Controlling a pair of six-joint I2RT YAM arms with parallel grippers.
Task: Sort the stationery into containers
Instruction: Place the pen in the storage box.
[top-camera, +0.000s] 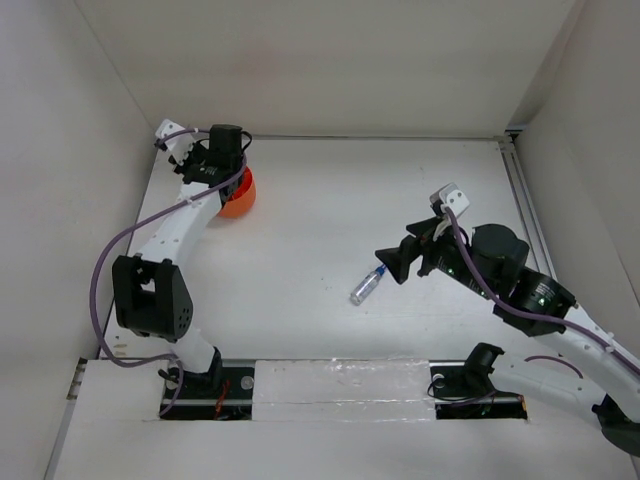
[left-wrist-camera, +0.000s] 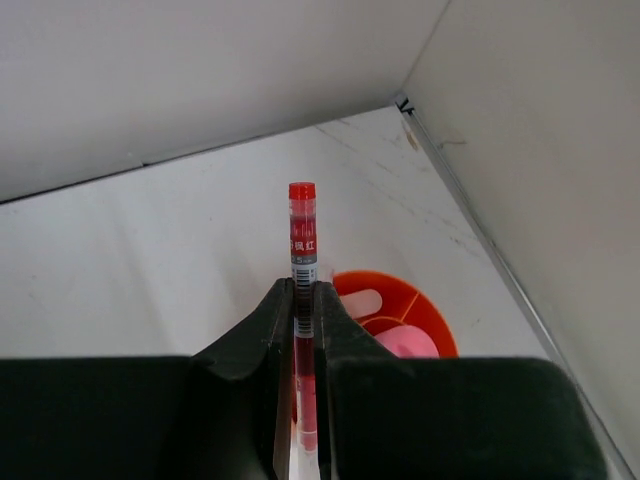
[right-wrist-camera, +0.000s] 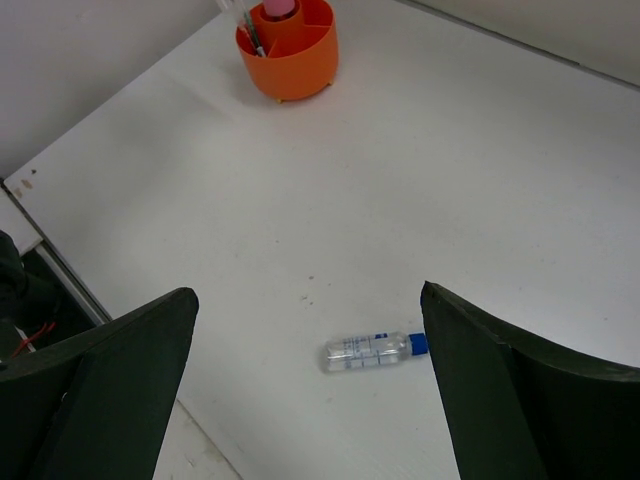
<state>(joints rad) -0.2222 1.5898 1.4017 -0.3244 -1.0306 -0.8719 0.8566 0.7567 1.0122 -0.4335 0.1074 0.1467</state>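
I will next lower the red pen's lower end with my left gripper into the orange tub, in the section (top-camera: 237, 191) (left-wrist-camera: 366, 316) beside the pink-capped bottle, where slim pens already stand.
My left gripper (left-wrist-camera: 302, 292) is shut on a thin red pen (left-wrist-camera: 302, 228) and holds it upright just above the round orange tub (left-wrist-camera: 437, 317). In the top view this gripper (top-camera: 231, 172) hangs over the tub (top-camera: 240, 199) at the back left. In the tub lie a pink-capped bottle (left-wrist-camera: 408, 342) and a small white piece (left-wrist-camera: 362, 300). My right gripper (right-wrist-camera: 308, 293) is open and empty above the clear blue-capped bottle (right-wrist-camera: 368, 351), which lies on its side mid-table (top-camera: 367, 287). The right wrist view shows the tub (right-wrist-camera: 292, 52) far off.
White walls close in the table at the back and both sides. The tub stands close to the left wall. A metal rail (top-camera: 524, 205) runs along the right edge. A taped strip (top-camera: 340, 385) lies between the arm bases at the near edge.
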